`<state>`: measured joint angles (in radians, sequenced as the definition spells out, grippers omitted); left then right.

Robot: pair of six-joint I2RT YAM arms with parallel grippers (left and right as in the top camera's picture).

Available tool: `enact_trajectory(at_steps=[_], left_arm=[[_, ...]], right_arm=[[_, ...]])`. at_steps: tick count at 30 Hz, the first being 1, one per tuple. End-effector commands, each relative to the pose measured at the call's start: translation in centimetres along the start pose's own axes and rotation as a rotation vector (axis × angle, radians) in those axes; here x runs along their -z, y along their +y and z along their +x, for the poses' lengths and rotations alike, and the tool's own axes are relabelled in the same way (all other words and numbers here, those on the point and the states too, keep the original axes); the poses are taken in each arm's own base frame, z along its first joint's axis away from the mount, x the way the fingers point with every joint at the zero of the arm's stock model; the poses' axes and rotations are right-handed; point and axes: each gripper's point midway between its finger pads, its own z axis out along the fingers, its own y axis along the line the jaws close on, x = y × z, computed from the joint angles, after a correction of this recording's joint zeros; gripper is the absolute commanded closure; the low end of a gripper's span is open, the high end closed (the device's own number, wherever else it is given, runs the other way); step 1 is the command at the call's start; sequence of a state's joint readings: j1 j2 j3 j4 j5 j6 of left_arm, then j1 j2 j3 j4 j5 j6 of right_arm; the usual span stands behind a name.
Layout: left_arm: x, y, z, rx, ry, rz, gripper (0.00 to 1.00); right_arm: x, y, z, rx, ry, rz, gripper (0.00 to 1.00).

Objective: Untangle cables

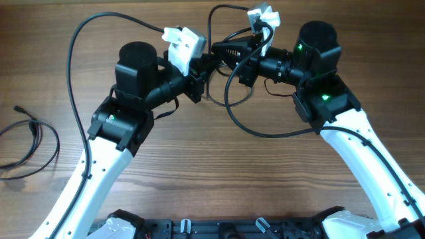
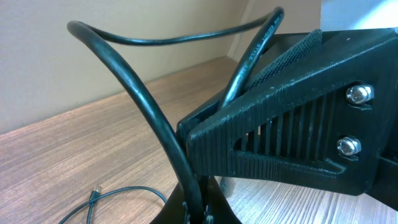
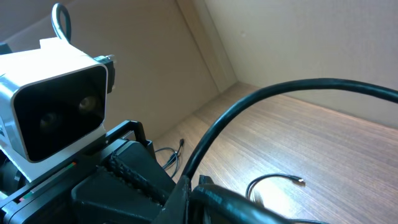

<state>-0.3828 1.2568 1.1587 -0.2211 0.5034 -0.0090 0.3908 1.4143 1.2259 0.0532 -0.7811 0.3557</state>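
Observation:
I should carry the black cable left in the overhead view with my left gripper next and release it over the wood beyond the loose cord, because that wood is clear.
My two grippers meet at the far middle of the table. The left gripper (image 1: 201,79) (image 2: 199,211) is shut on a black cable (image 2: 134,93) that arches up from its jaws and over to the right gripper's finger (image 2: 292,124). The right gripper (image 1: 230,58) (image 3: 211,186) is shut on a black cable (image 3: 267,102) that arcs away to the right. A black loop (image 1: 234,113) lies on the table below both grippers. A thin cord with a silver tip (image 3: 277,179) lies on the wood under them. Another loose thin cord (image 1: 36,129) (image 2: 124,191) lies at the far left.
The left wrist's white camera (image 3: 56,99) sits very close to the right gripper. Thick camera cables (image 1: 76,60) run from both white cameras back along the arms. The wooden table (image 1: 199,172) extends toward me. A beige wall (image 3: 298,37) backs it.

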Motion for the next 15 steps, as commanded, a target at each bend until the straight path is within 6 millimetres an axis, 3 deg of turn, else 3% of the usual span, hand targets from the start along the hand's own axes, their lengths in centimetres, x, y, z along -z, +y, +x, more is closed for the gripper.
enact_trajectory(at_steps=[1,4,6,9,12,15], left_arm=[[0.2,0.7,-0.5,-0.001,-0.016,-0.031,0.96],[0.2,0.7,-0.5,-0.001,-0.016,-0.032,0.96],[0.2,1.1,-0.5,-0.001,-0.017,-0.059,0.96],[0.5,3.5,-0.2,0.01,-0.009,-0.194,0.96],[1.7,6.8,0.1,0.041,-0.005,-0.345,0.96],[3.5,10.4,-0.1,0.1,-0.03,-0.495,0.96]], right_arm=[[0.0,1.1,-0.2,-0.002,0.005,-0.045,0.94],[0.0,1.1,-0.2,-0.002,0.005,-0.045,0.94],[0.0,1.1,-0.3,-0.002,0.005,-0.045,0.88],[0.1,0.0,-0.7,-0.027,-0.021,0.022,0.52],[0.5,-2.4,-1.6,-0.066,-0.077,0.149,0.28],[0.8,-3.2,-1.9,-0.1,-0.094,0.186,0.16]])
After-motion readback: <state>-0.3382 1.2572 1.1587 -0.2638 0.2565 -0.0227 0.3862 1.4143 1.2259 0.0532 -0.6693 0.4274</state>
